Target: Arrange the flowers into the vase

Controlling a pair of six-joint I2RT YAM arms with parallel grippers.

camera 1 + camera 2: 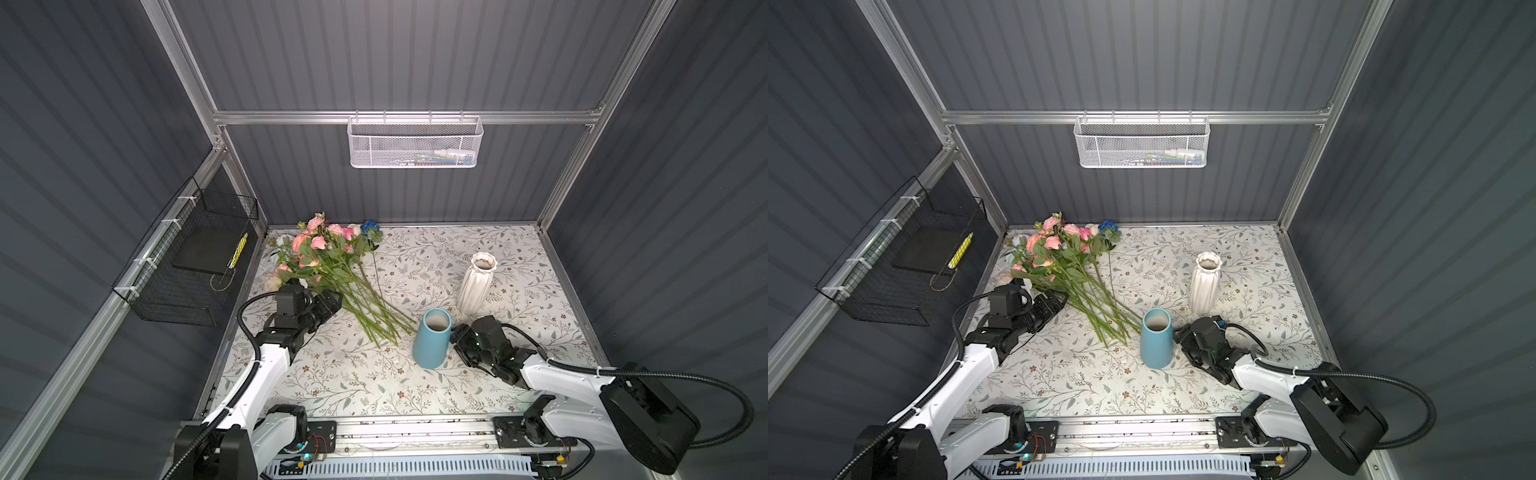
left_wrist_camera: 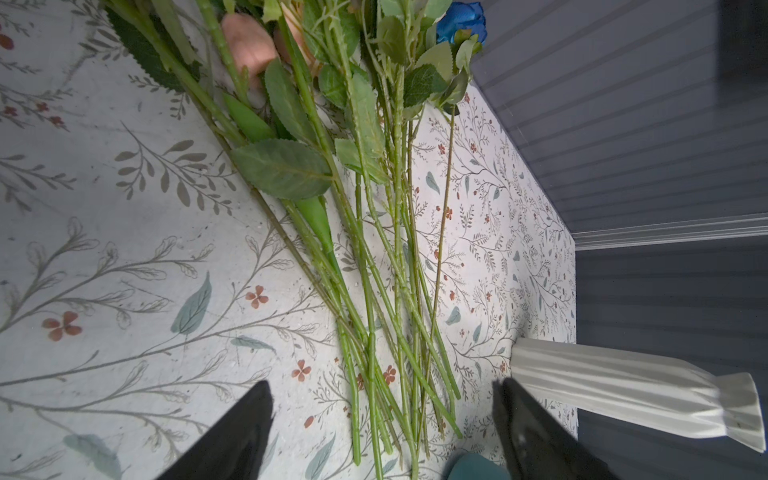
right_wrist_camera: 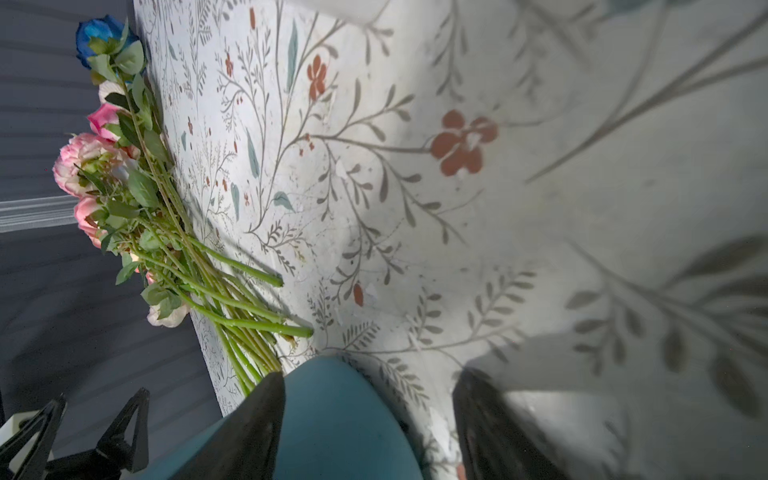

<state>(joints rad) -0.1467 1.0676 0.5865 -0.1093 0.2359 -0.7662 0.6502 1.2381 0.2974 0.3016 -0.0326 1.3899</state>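
Observation:
The left gripper swings outward across the heap of flowers next, turns downward and lowers astride the blue flower's thin stem, which lies apart from the others.
The flowers lie in a bunch at the back left of the table in both top views, blooms pink, peach and one deep blue, green stems fanning toward the middle. My left gripper is open just left of the stems; in the left wrist view its fingertips flank the stem ends, touching none. A blue vase stands upright near the stem ends, a white ribbed vase behind it. My right gripper is open, its jaws just right of the blue vase.
A white mesh basket hangs on the back wall. On the left wall is a black wire basket. Grey walls close the floral-patterned table on three sides. A metal rail runs along the front.

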